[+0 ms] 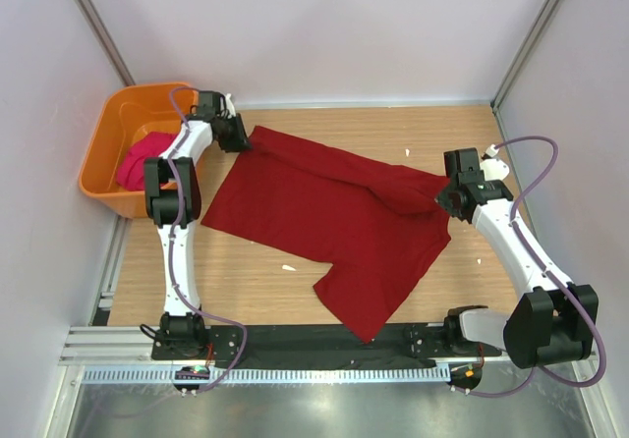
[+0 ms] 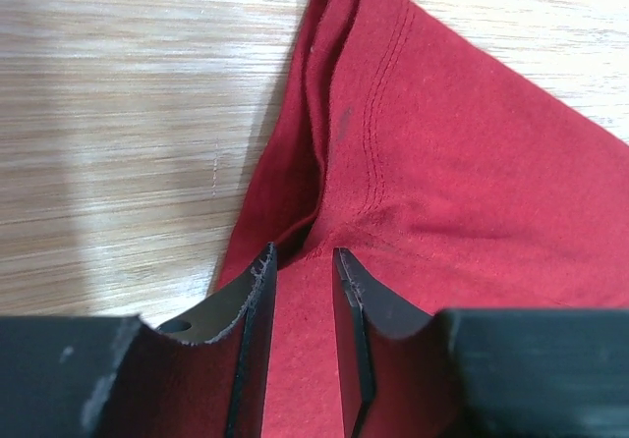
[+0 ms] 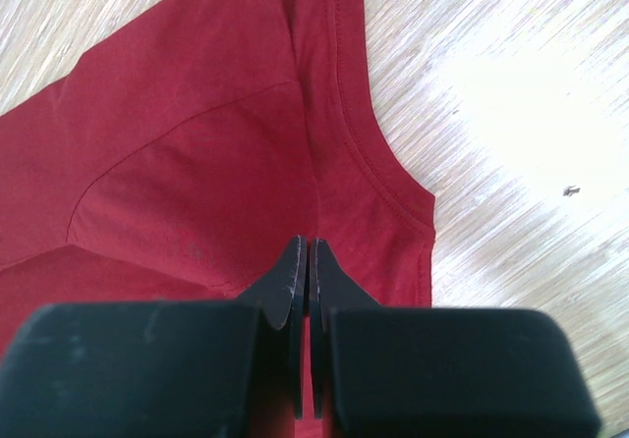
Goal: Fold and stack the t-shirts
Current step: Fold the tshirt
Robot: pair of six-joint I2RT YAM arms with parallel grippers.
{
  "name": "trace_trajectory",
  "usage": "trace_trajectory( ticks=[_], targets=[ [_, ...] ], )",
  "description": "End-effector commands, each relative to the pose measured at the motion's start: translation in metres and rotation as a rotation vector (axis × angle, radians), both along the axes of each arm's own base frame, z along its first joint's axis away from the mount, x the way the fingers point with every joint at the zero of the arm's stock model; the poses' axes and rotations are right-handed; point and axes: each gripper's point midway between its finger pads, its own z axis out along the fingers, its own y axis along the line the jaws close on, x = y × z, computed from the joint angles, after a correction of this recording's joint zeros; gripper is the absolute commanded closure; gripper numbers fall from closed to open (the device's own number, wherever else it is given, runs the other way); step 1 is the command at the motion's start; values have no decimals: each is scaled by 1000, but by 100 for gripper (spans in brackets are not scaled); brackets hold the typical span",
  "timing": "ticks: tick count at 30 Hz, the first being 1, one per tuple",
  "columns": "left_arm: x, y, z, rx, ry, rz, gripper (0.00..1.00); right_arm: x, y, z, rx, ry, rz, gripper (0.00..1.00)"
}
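The right gripper draws back a little toward the table's near edge next and then opens, since the folded-over crimson cloth [image 2: 472,163] beside it still lies bowed.
The crimson t-shirt [image 1: 334,222] lies spread across the wooden table, one sleeve pointing toward the near edge. At its far-left corner sits my left gripper [image 1: 242,141]. In the left wrist view that gripper [image 2: 303,253] has its jaws a little apart, and a raised fold of the crimson cloth [image 2: 472,163] fills the gap. My right gripper [image 1: 442,200] is at the shirt's right edge. Seen from the right wrist, this gripper [image 3: 310,244] is shut on the crimson cloth [image 3: 197,114] beside the hemmed neckline. The magenta-pink t-shirt [image 1: 142,158] lies bunched in the orange tub.
The orange tub [image 1: 103,138] stands at the far left, on the wood. Small white scraps [image 1: 288,267] lie on the table [image 1: 246,281]. A black rail [image 1: 324,340] with both arm bases runs along the near edge. White walls close in on three sides.
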Motion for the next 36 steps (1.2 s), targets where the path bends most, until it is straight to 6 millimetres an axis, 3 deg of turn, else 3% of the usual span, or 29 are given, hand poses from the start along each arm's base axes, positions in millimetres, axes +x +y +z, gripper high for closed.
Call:
trace_trajectory(
  ticks=[1,7,11,14,25,31,36],
  targets=[
    [7,3,24,13,-46,5,69,3,-3,10,-7,-43,-6,99],
    [3,7,19,38,-26,10,67,3,-4,10,-12,-42,-4,99],
    [8,4,23,21,-37,3,89,3,-3,11,-9,-41,0,99],
    [12,5,30,26,-51,13,100,2,-4,14,-18,-41,4,99],
    [17,11,53,53,-99,34,100,-4,-4,14,-27,-33,22,99],
    [11,24,57,118,-75,55,100,-9,-5,20,-35,-18,32,99],
    [6,30,48,138,-53,50,100,-20,2,10,-7,25,61,99]
  ],
)
